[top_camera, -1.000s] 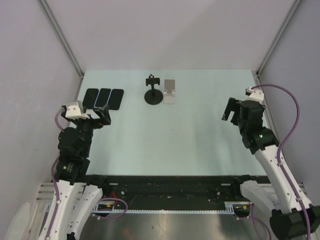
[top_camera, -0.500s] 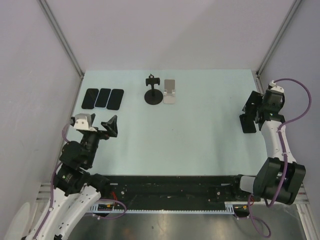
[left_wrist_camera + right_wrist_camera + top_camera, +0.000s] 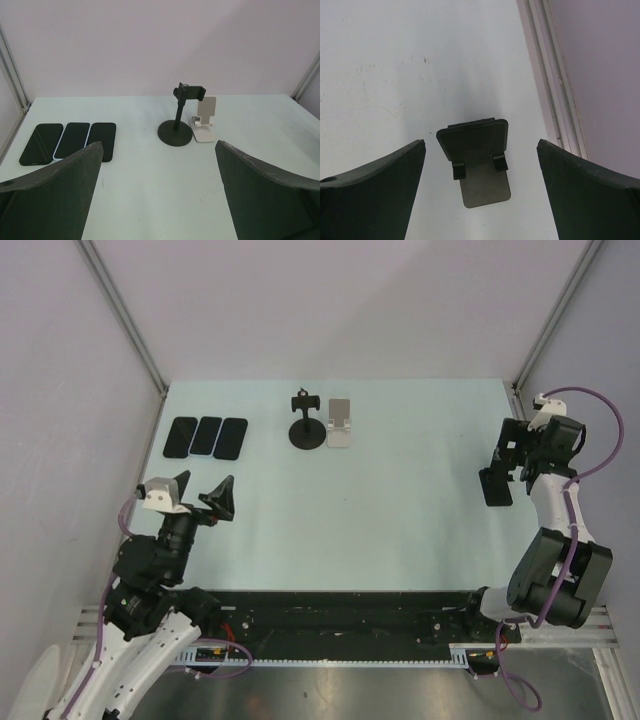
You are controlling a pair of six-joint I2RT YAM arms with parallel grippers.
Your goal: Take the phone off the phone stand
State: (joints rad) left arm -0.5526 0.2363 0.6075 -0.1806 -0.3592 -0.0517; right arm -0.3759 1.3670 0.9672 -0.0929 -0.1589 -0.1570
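The phone stand's top slants. My right gripper will go down and turn a little to bring one fingertip to each side edge of the phone stand's upper end [image 3: 506, 454] [image 3: 473, 132].
A black phone [image 3: 474, 139] leans in a dark grey folding stand [image 3: 485, 185], held by two small hooks, near the table's right edge; the stand also shows in the top view [image 3: 497, 487]. My right gripper [image 3: 481, 145] is open and empty, hovering above the stand with one finger on each side and touching neither; it also shows in the top view [image 3: 513, 453]. My left gripper [image 3: 157, 145] is open and empty, high at the near left [image 3: 203, 486], far from that stand.
Three black phones [image 3: 70, 142] lie flat in a row at the back left [image 3: 207, 436]. A black round-base clamp stand [image 3: 176, 131] and an empty white folding stand [image 3: 204, 122] sit at the back middle. A metal rail [image 3: 555, 85] and wall run beside the dark stand.
My right arm has swung out to the right edge and now hangs over the dark stand. My left arm has drawn back toward the near edge. Nothing was grasped.
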